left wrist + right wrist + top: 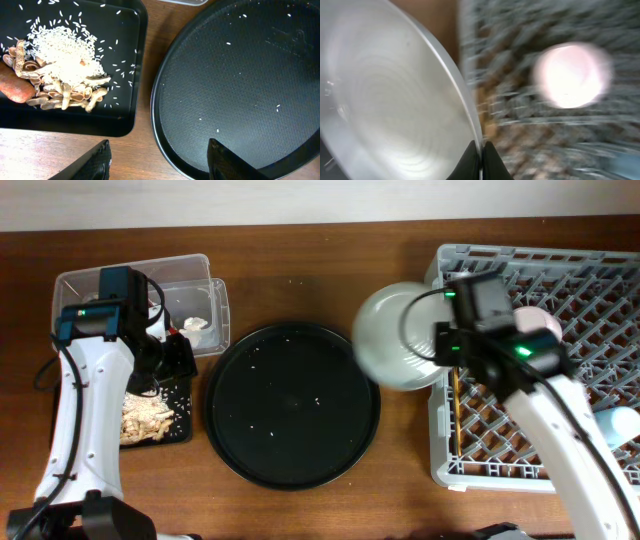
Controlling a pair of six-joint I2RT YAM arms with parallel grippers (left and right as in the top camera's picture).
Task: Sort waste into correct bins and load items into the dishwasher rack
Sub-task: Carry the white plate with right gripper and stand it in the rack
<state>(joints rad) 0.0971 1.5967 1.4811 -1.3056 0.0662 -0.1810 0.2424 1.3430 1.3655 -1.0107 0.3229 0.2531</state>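
Note:
My right gripper first swings over the rack [590, 270] and turns the plate upright next, to lower it onto the empty pegs between the chopsticks [455, 410] and the bowl.
My right gripper [481, 157] is shut on the rim of the pale grey-green plate [395, 335] and holds it tilted in the air at the left edge of the light-grey dishwasher rack [590, 270]. The plate [390, 95] fills the left of the right wrist view. A pink bowl [572, 75] sits blurred in the rack, and chopsticks [455, 410] lie in its left side. My left gripper [157, 160] is open and empty, over the wood between the shallow black tray [125, 65] and the round tray. That tray holds rice and flaky scraps [65, 60] and an orange stick [15, 87]. The clear tub [195, 290] holds a white tissue [195, 325].
The large round black tray [293, 402] lies in the middle of the table with a few rice grains on it. A blue cup [620, 423] sits at the right edge of the rack. The rack's pegs stand to the right of the plate.

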